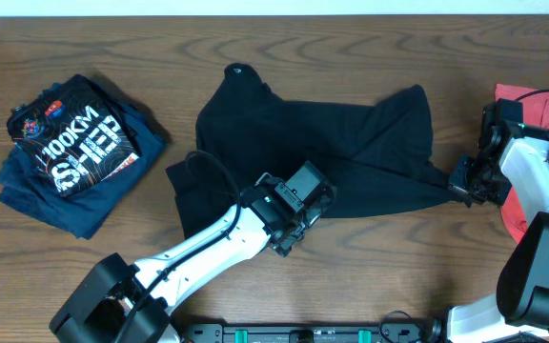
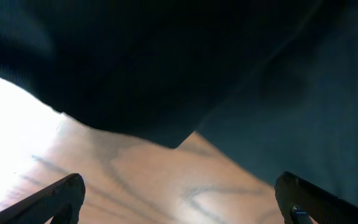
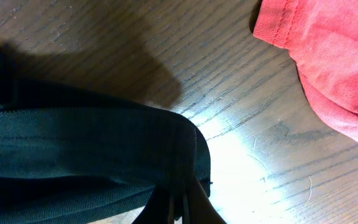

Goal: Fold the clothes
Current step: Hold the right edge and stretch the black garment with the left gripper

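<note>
The black tee's front edge (image 2: 171, 137) lies just outward of my left gripper's fingers, which frame bare wood, so the left gripper moves outward next, open fingers around that edge.
A black tee (image 1: 322, 143) lies spread and rumpled across the middle of the wooden table. My left gripper (image 1: 298, 211) hovers at its front edge with jaws wide open; in the left wrist view the fingertips (image 2: 64, 196) frame bare wood, and the black tee (image 2: 185, 62) fills the upper part. My right gripper (image 1: 457, 186) is shut on the tee's right corner, and the pinched black tee (image 3: 92, 155) bunches between the fingers (image 3: 182, 208). A folded navy "100KM" tee (image 1: 74, 152) sits at the far left. A red garment (image 1: 541, 114) lies at the far right.
The red garment (image 3: 328, 62) lies just beyond my right gripper in the right wrist view, with bare wood (image 3: 241, 162) between it and the black tee. The table's front edge runs close below both arms.
</note>
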`<state>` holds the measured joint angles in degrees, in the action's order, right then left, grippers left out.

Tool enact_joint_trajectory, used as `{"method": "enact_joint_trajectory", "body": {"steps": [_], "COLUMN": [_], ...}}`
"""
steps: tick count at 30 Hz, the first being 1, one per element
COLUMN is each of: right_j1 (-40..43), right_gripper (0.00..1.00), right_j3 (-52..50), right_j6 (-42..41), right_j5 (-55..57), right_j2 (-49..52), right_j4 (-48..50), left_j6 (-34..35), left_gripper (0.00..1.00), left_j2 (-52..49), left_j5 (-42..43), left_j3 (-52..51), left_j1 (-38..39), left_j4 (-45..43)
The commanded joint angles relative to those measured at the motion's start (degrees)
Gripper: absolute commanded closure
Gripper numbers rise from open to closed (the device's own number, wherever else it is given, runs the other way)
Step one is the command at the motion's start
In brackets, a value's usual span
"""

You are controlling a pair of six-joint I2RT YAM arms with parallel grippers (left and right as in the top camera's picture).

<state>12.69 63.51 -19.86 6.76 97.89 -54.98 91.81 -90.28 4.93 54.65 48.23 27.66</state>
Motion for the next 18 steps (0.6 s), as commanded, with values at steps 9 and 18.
{"method": "enact_joint_trajectory", "body": {"steps": [9,18], "right_j1": [0.6,0.6], "right_gripper": [0.99,0.99], "right_j3": [0.5,0.5], "right_j6": [1.3,1.7], "right_j5": [-1.7,-2.8], "right_j2": [0.2,0.2], "right_j4": [0.3,0.8], "left_j6": [11.7,15.1], "left_gripper": [0.01,0.01], "left_j2": [-5.1,-6.8], "left_j5": [-2.1,-4.4], "left_j3": [-0.6,-0.6], "left_j1": [0.0,0.0], "left_j4": [-3.2,-4.1]}}
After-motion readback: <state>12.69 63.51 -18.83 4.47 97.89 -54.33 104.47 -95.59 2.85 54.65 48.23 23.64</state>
